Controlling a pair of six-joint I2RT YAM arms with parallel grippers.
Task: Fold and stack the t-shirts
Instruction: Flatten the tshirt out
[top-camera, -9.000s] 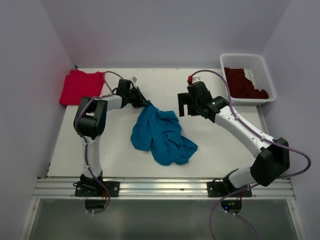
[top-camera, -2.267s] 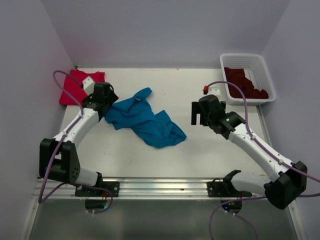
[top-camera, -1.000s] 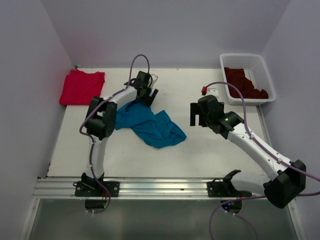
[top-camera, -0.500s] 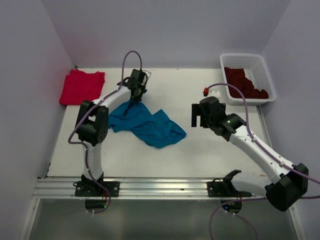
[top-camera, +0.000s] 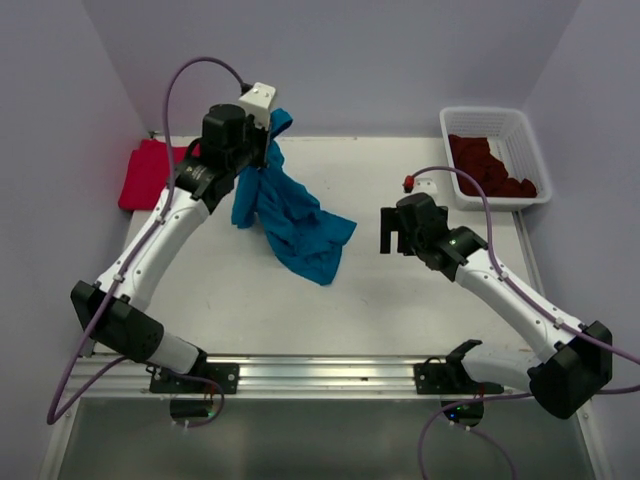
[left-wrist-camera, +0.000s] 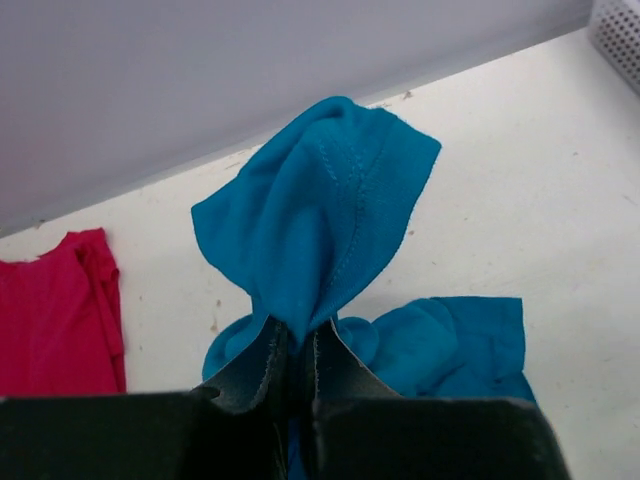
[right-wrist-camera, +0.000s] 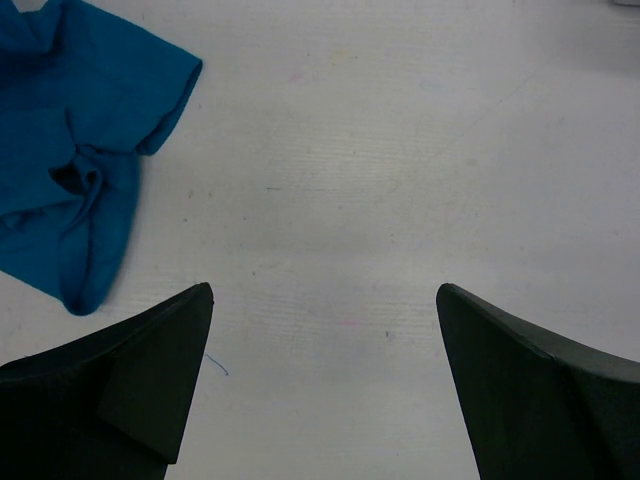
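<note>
The teal shirt goes back toward the metal bar and down over the bare table (top-camera: 244, 294) next in my left gripper, since it hangs bunched with its lower part crumpled.
A teal blue t-shirt (top-camera: 288, 218) hangs from my left gripper (top-camera: 266, 140), which is shut on a bunched edge of it high above the table's far left; the lower part trails on the table. In the left wrist view the cloth (left-wrist-camera: 320, 225) is pinched between the jaws of that gripper (left-wrist-camera: 295, 340). A bright red t-shirt (top-camera: 147, 172) lies flat at the far left. Dark maroon t-shirts (top-camera: 487, 167) fill the white basket (top-camera: 517, 127). My right gripper (top-camera: 392, 232) hovers open over bare table right of the teal shirt (right-wrist-camera: 80, 170), its own jaws (right-wrist-camera: 325, 300) empty.
Walls close in the table on the left, back and right. The white basket stands in the far right corner. A metal rail (top-camera: 320, 375) runs along the near edge by the arm bases.
My left gripper shut on the teal shirt's edge and rose up and back, lifting the cloth so it hangs. The right arm has barely moved.
</note>
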